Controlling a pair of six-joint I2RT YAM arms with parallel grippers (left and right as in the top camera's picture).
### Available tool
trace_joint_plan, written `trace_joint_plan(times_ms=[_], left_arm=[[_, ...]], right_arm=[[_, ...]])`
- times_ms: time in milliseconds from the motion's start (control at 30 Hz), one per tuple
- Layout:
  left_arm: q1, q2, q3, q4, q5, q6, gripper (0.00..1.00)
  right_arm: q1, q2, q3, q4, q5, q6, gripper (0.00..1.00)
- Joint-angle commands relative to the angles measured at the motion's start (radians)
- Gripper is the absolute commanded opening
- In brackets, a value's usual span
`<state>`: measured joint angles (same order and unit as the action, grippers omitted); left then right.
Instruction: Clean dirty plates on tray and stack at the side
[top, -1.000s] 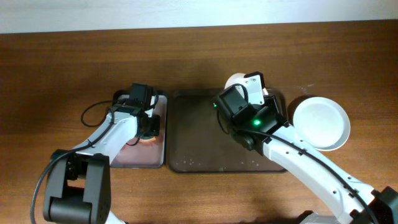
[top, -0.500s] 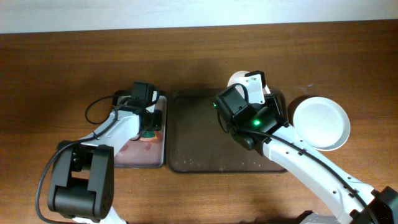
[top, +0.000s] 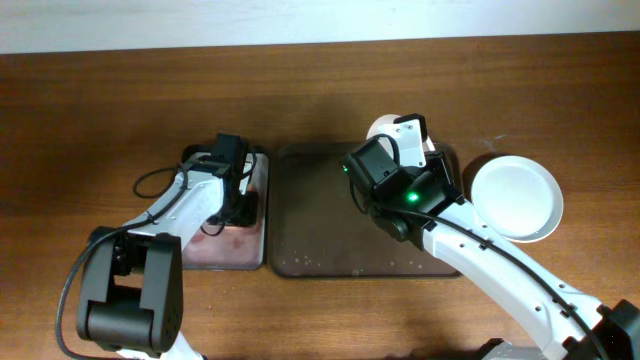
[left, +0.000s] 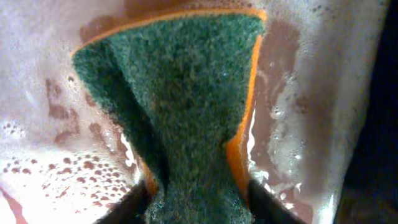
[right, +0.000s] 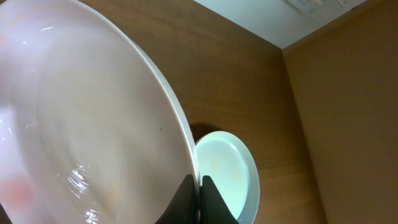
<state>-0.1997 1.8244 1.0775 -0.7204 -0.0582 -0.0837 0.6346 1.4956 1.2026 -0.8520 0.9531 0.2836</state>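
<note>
I need to move my right gripper to the right in the overhead view, then down over the pale greenish-white plate (top: 517, 198) (right: 225, 173) to let go, because that plate is beside the tray.
My right gripper (right: 198, 186) is shut on the rim of a pinkish-white plate (right: 87, 118) and holds it tilted over the far right corner of the large dark brown tray (top: 320, 215); overhead only the plate's edge (top: 379, 129) shows behind the arm. A pale greenish-white plate (top: 516, 197) lies on the wood tabletop right of the tray and also shows in the right wrist view (right: 227, 171). My left gripper (left: 199, 196) is closing on a green and orange sponge (left: 186, 93), pressed down in the soapy water of the smaller tray (top: 215, 245). A third plate is out of view.
The smaller tray with pinkish bottom (left: 56, 180) holds foamy water. A black cable (top: 150, 178) loops left of the left arm. A white wall edge (top: 300, 20) runs along the table's far side.
My left gripper has shifted slightly within the small tray with the sponge, and the left arm's elbow has moved slightly right. The right arm and its plate have not moved.
</note>
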Motion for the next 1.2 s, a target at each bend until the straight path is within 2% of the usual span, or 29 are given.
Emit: trace_joint_plan(times_ms=[0,67,133,200,233,333,433,533,600,700,833,867,900,1000,1100,1167], left_arm=[[0.006,-0.005,0.008,-0.003,0.009,0.003,0.0],[0.006,-0.01,0.018,-0.014,0.002,0.003,0.0],[0.006,-0.031,0.033,-0.03,0.002,0.003,0.0],[0.006,-0.056,0.039,-0.038,0.002,0.003,0.52],[0.006,-0.084,0.045,-0.042,0.002,0.003,0.61],[0.006,-0.148,0.05,-0.041,0.002,0.003,0.64],[0.006,-0.187,0.05,-0.04,0.002,0.003,0.77],[0.006,-0.187,0.05,-0.045,0.002,0.003,0.86],[0.006,-0.187,0.05,-0.045,0.002,0.003,0.89],[0.006,-0.187,0.05,-0.045,0.002,0.003,0.89],[0.006,-0.187,0.05,-0.045,0.002,0.003,0.89],[0.006,-0.187,0.05,-0.045,0.002,0.003,0.89],[0.006,-0.187,0.05,-0.045,0.002,0.003,0.89],[0.006,-0.187,0.05,-0.044,0.002,0.001,1.0],[0.018,-0.188,0.054,-0.031,0.002,-0.103,1.0],[0.044,-0.188,0.08,-0.038,0.014,-0.175,1.0]], right_arm=[[0.006,-0.019,0.019,0.003,0.019,0.013,0.04],[-0.018,-0.019,0.019,0.003,-0.04,0.044,0.04],[-0.094,-0.019,0.019,0.002,-0.182,0.063,0.04],[-0.177,-0.019,0.019,-0.001,-0.296,0.07,0.04],[-0.254,-0.02,0.019,-0.005,-0.394,0.075,0.04],[-0.485,-0.019,0.019,-0.008,-0.657,0.095,0.04],[-0.727,-0.019,0.019,-0.01,-0.864,0.091,0.04],[-0.946,-0.015,0.017,-0.035,-0.908,0.091,0.04],[-1.087,-0.006,-0.003,-0.043,-0.914,0.092,0.04],[-1.198,0.023,-0.02,-0.043,-0.92,0.092,0.04],[-1.225,0.071,-0.021,-0.042,-0.924,0.092,0.04],[-1.223,0.078,-0.021,-0.044,-0.931,0.092,0.17],[-1.223,0.081,-0.021,-0.044,-0.972,0.092,0.45],[-1.223,0.082,-0.021,-0.049,-1.176,0.053,0.51],[-1.161,0.082,-0.021,-0.053,-1.424,-0.09,0.57],[-1.051,0.082,-0.021,-0.073,-1.407,-0.153,0.67]])
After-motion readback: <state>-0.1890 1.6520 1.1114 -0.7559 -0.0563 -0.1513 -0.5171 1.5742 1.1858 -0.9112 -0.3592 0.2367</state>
